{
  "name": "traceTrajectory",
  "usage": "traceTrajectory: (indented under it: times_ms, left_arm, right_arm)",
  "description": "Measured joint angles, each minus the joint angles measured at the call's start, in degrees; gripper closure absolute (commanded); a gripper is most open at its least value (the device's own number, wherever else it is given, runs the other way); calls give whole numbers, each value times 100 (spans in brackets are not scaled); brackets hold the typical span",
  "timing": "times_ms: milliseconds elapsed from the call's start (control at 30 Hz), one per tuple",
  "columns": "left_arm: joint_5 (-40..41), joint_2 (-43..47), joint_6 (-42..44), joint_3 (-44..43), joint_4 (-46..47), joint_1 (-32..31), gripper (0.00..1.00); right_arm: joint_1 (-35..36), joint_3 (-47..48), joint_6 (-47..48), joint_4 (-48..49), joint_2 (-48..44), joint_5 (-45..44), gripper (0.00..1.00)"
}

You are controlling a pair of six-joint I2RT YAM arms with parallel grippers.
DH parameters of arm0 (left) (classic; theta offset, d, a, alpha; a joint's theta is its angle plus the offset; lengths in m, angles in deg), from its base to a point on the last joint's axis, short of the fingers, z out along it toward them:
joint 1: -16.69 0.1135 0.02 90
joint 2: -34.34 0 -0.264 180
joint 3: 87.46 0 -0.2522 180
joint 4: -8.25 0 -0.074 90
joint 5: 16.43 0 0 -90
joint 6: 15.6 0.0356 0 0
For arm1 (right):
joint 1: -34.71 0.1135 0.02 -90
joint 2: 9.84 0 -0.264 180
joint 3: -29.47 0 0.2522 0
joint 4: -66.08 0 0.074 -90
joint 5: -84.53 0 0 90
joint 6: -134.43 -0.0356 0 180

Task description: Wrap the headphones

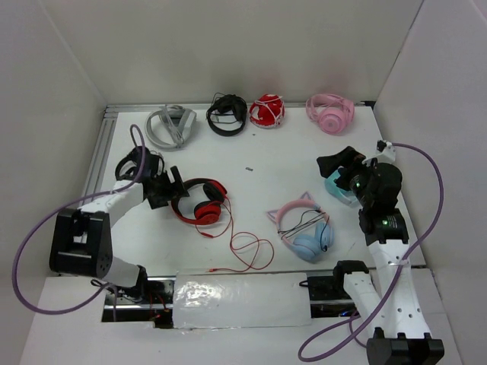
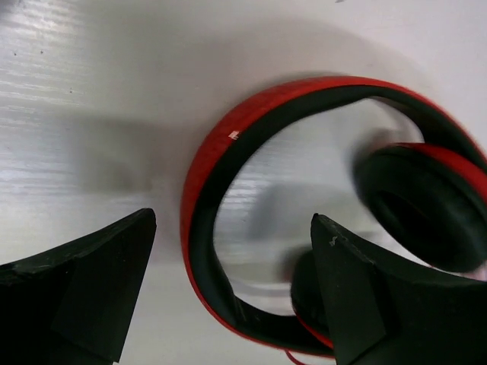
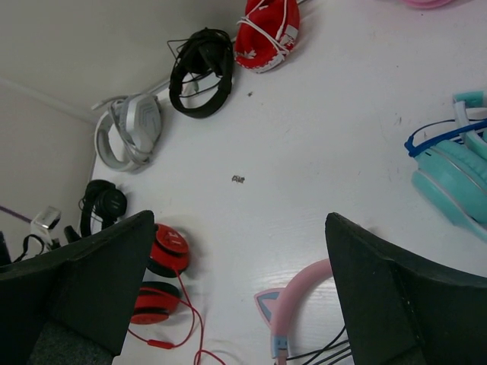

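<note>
The headband (image 2: 199, 175) runs between my left gripper's spread fingers, so I will lower them over its curve farthest from the earcups and close them on it.
The red headphones (image 1: 202, 202) lie on the white table left of centre, earcups to the right, and their thin red cable (image 1: 249, 251) loops toward the front edge. My left gripper (image 1: 175, 190) is open at the left curve of the headband. In the left wrist view the black-and-red headband (image 2: 199, 175) runs between my left gripper's (image 2: 232, 281) spread fingers, with an earcup (image 2: 426, 205) to the right. My right gripper (image 1: 335, 163) hovers open at the right, holding nothing. In its view the red earcups (image 3: 163, 251) and cable (image 3: 186, 327) show beside its left finger.
Pink cat-ear headphones (image 1: 300, 224) with a blue earcup lie at front centre, and a teal pair (image 1: 338, 188) sits under the right arm. Grey (image 1: 170, 125), black (image 1: 227, 114), white-corded red (image 1: 266, 111) and pink (image 1: 330, 112) pairs line the back. Another black pair (image 1: 137, 163) is far left.
</note>
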Motion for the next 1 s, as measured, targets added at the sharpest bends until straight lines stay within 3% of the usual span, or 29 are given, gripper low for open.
traceTrajectory:
  times_ms: [100, 200, 300, 400, 467, 500, 533, 567, 800, 1000]
  left_arm:
    - [151, -459, -9, -13, 31, -4, 7]
    - [280, -793, -35, -221, 44, 4, 15]
    - [356, -1150, -44, -538, 35, 4, 30]
    - [485, -1333, -57, -706, 26, -63, 52]
    - [557, -1414, 2, -758, -7, -162, 60]
    - [599, -1438, 28, -793, -37, -205, 81]
    - [627, -1467, 44, -831, -74, -249, 95]
    - [632, -1484, 96, -870, -133, -291, 100]
    - [1279, -1598, -68, -1091, -219, -702, 100]
    - [1956, -691, -63, -1113, -597, -1377, 100]
  right_arm:
    - [0, 0, 44, -2, 24, 11, 0]
    - [0, 0, 68, 0, 15, 9, 0]
    - [0, 0, 83, -2, 15, -4, 0]
    - [0, 0, 83, -7, 20, -37, 0]
    - [0, 0, 85, -13, 24, -76, 0]
    - [0, 0, 83, -17, 26, -92, 0]
    - [0, 0, 83, -20, 26, -105, 0]
    - [0, 0, 83, -20, 24, -116, 0]
    - [0, 0, 114, -35, 20, -136, 0]
    - [129, -79, 428, 92, -107, 199, 0]
